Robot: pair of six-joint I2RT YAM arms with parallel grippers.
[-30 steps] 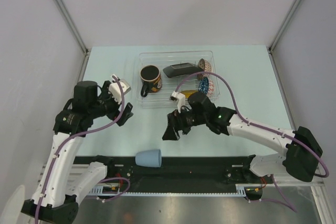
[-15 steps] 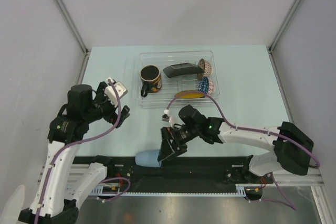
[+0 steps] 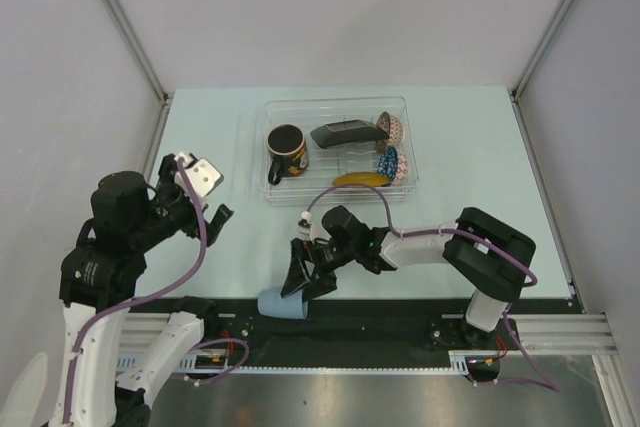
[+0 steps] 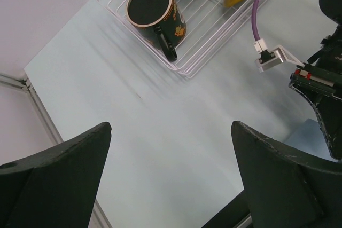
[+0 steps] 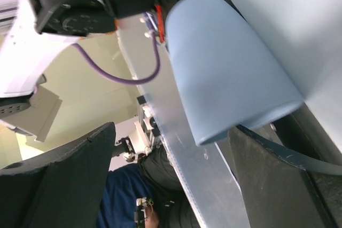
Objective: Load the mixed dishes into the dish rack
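Observation:
My right gripper eases to the left in the top view, astride the side at the rim of the cup [image 3: 281, 304] next, as the cup's opening faces the fingers there.
The small light-blue cup [image 3: 281, 304] lies on its side at the table's near edge; it fills the right wrist view [image 5: 230, 73]. My right gripper [image 3: 299, 283] is open, and the cup's rim lies just ahead of its fingers, close to the right fingertip [image 5: 278, 174]. The clear dish rack [image 3: 278, 198] holds the dark mug [image 3: 287, 150], the black square plate [image 3: 345, 132], the cream-pink bowl [image 3: 392, 127], the blue bowl [image 3: 390, 162] and the yellow saucer [image 3: 360, 180]. My left gripper [image 3: 205, 197] is open and empty over bare table at the left. Its view shows the mug [image 4: 155, 14] and the rack [image 4: 197, 52].
A black rail [image 3: 400, 312] with the arm bases runs along the near edge, right beside the cup. Grey walls and metal frame posts [image 3: 120, 27] close in the left, right and back. The right arm's purple cable [image 3: 350, 192] loops over the rack's front edge.
My right gripper has moved from the rack's front down to the near edge, up to the light-blue cup. My left arm has risen.

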